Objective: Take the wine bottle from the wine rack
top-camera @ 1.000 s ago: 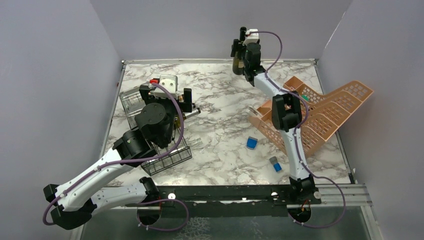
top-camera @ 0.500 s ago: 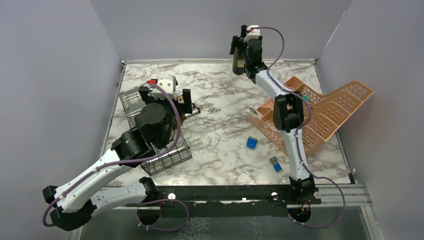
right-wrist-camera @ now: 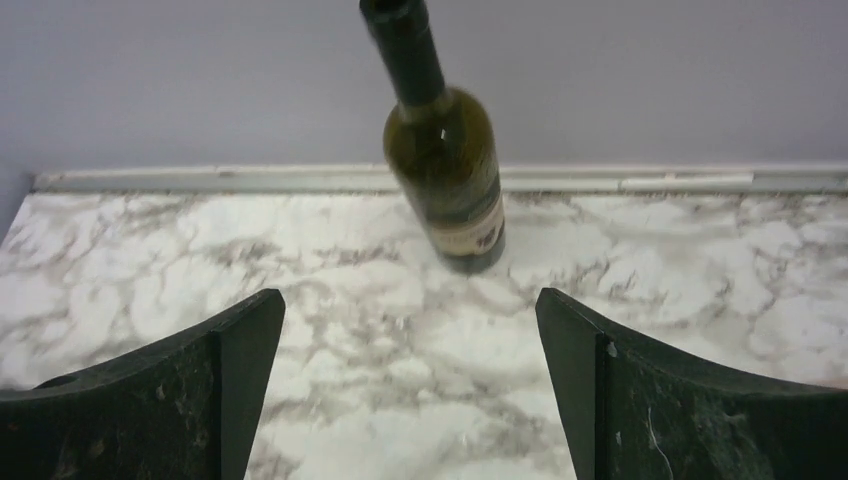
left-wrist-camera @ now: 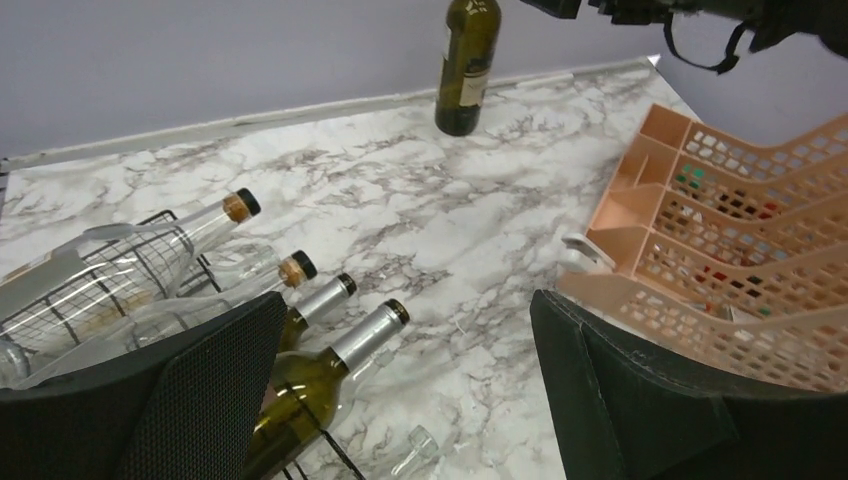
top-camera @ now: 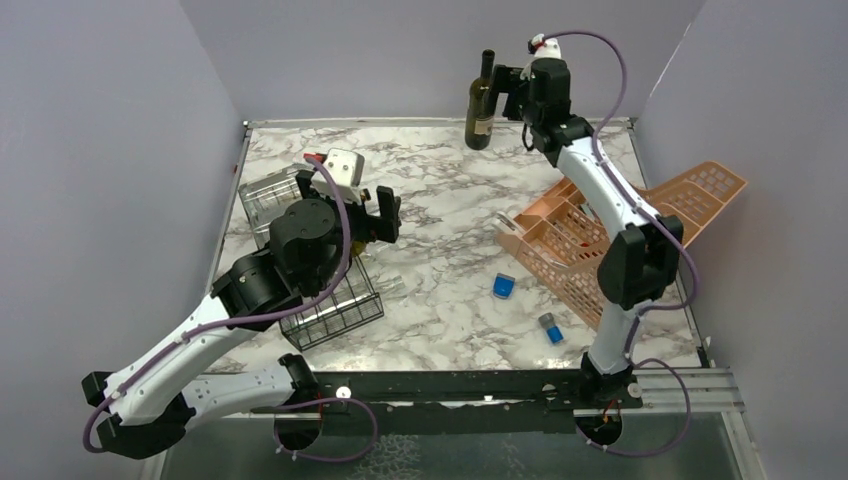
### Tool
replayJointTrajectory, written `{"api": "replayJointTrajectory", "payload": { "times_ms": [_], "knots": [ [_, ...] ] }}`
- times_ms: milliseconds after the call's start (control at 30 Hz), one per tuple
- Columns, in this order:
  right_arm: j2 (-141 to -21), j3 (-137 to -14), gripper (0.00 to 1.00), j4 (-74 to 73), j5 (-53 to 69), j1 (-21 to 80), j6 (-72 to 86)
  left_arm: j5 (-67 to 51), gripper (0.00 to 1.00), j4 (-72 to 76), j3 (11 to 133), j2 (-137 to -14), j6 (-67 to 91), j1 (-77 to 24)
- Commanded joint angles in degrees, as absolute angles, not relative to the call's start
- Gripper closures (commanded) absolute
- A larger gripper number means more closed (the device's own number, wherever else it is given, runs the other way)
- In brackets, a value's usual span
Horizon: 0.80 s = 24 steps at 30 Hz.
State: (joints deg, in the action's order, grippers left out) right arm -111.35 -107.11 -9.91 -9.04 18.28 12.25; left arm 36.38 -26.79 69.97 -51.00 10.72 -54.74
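My left gripper is next going to turn to face the rack, move down and close around the nearer green bottle's silver neck point(left-wrist-camera: 369, 336), as it sticks out past the rack.
A dark green wine bottle point(top-camera: 480, 108) stands upright on its own at the back edge of the marble table; it also shows in the left wrist view point(left-wrist-camera: 466, 62) and the right wrist view point(right-wrist-camera: 447, 165). My right gripper point(top-camera: 516, 88) is open and empty, just right of the bottle and apart from it point(right-wrist-camera: 410, 300). The black wire wine rack point(top-camera: 340, 305) lies at the left and holds several bottles point(left-wrist-camera: 330, 375), clear and green. My left gripper point(top-camera: 386, 215) is open and empty above the bottle necks at the rack's right end point(left-wrist-camera: 410, 300).
An orange-pink mesh organizer point(top-camera: 640, 230) lies tilted at the right point(left-wrist-camera: 720, 250). Two small blue objects point(top-camera: 504, 286) point(top-camera: 549, 328) lie on the marble in front of it. Grey walls close the back and both sides.
My right gripper was at the dark bottle; it has let go and swung to the right, leaving the bottle standing alone. My left gripper has shifted slightly right over the rack.
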Motion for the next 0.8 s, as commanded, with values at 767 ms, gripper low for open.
{"api": "replayJointTrajectory", "payload": {
  "times_ms": [767],
  "knots": [
    [-58.9,-57.6,0.00,-19.6,25.9,18.0,16.7,32.4,0.18,-55.8,88.5,-97.0,-7.2,-45.9]
  ]
}}
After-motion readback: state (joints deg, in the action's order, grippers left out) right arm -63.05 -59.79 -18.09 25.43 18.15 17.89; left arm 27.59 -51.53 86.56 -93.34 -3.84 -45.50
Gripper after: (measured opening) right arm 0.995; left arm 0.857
